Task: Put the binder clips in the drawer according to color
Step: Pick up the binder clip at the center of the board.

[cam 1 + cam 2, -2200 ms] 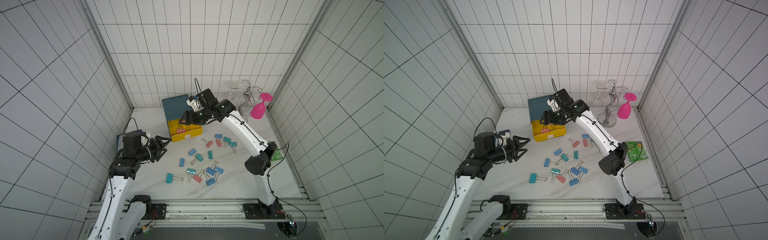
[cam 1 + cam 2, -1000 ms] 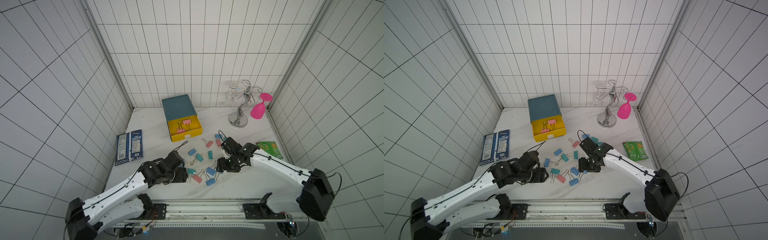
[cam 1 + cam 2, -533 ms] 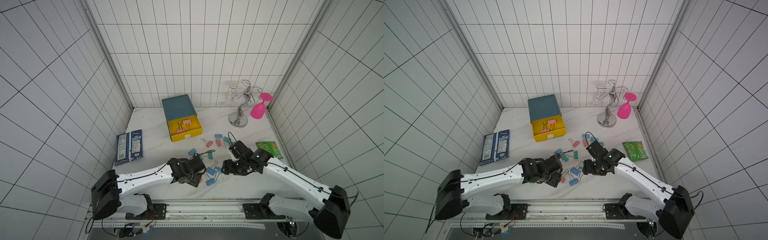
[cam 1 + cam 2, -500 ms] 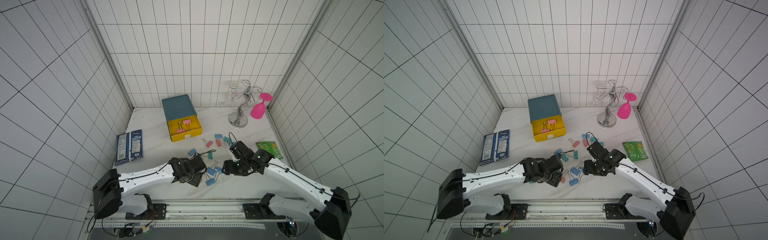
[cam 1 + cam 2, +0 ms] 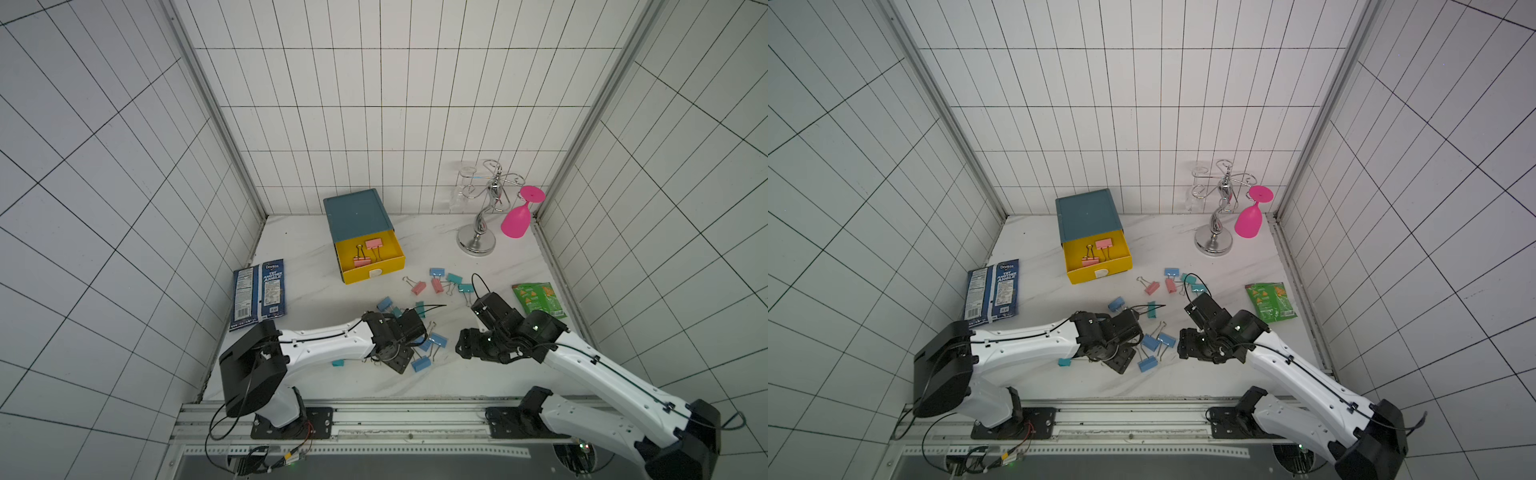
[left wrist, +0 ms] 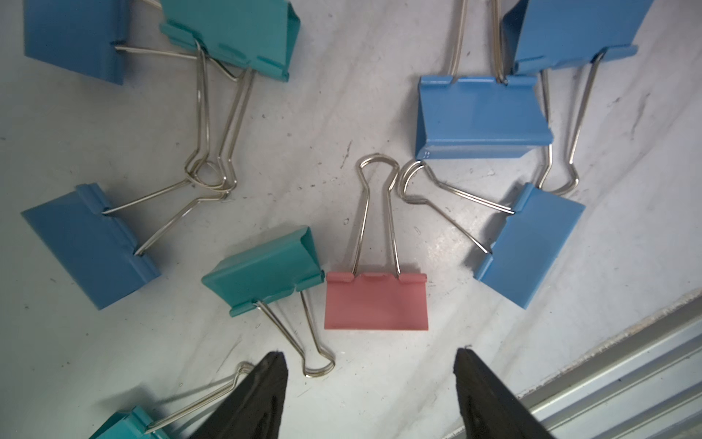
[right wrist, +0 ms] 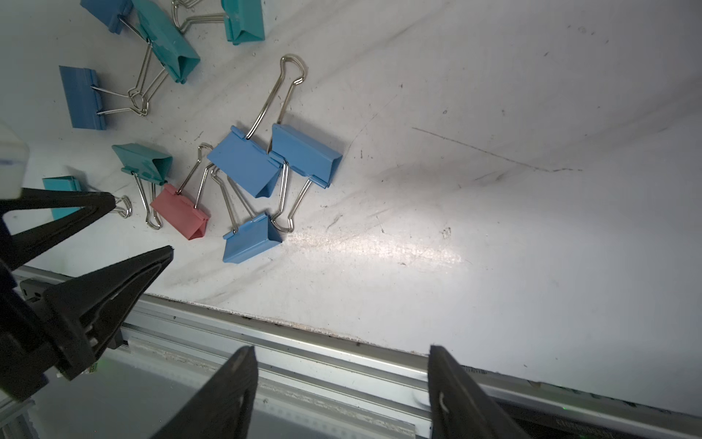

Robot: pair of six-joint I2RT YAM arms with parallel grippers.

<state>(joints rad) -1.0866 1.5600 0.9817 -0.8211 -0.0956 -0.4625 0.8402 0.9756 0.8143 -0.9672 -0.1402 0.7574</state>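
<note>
I should next lower my open left gripper onto the pink clip's body (image 6: 375, 302), with one finger on each side. The yellow drawer already holds clips of this color.
The dark-teal drawer cabinet (image 5: 357, 212) stands at the back with its yellow top drawer (image 5: 374, 274) pulled out, and two pink binder clips (image 5: 374, 244) lie inside. Blue, teal and pink binder clips lie scattered mid-table (image 5: 436, 284) and in a front cluster (image 5: 1163, 338). My left gripper (image 6: 370, 353) hovers open over that cluster. A pink clip (image 6: 376, 300) lies just ahead of its tips, with a teal clip (image 6: 266, 270) beside it. My right gripper (image 7: 340, 349) is open and empty, right of the cluster over the table's front edge (image 5: 467, 347).
A blue Doritos bag (image 5: 259, 295) lies at the left and a green snack packet (image 5: 538, 297) at the right. At the back right stands a chrome glass rack (image 5: 478, 241) with a pink goblet (image 5: 517, 218). A metal rail (image 5: 374, 409) runs along the front.
My left gripper has swung in from the left to sit over the front cluster. The right gripper has moved right and slightly forward, away from the right edge of the cluster.
</note>
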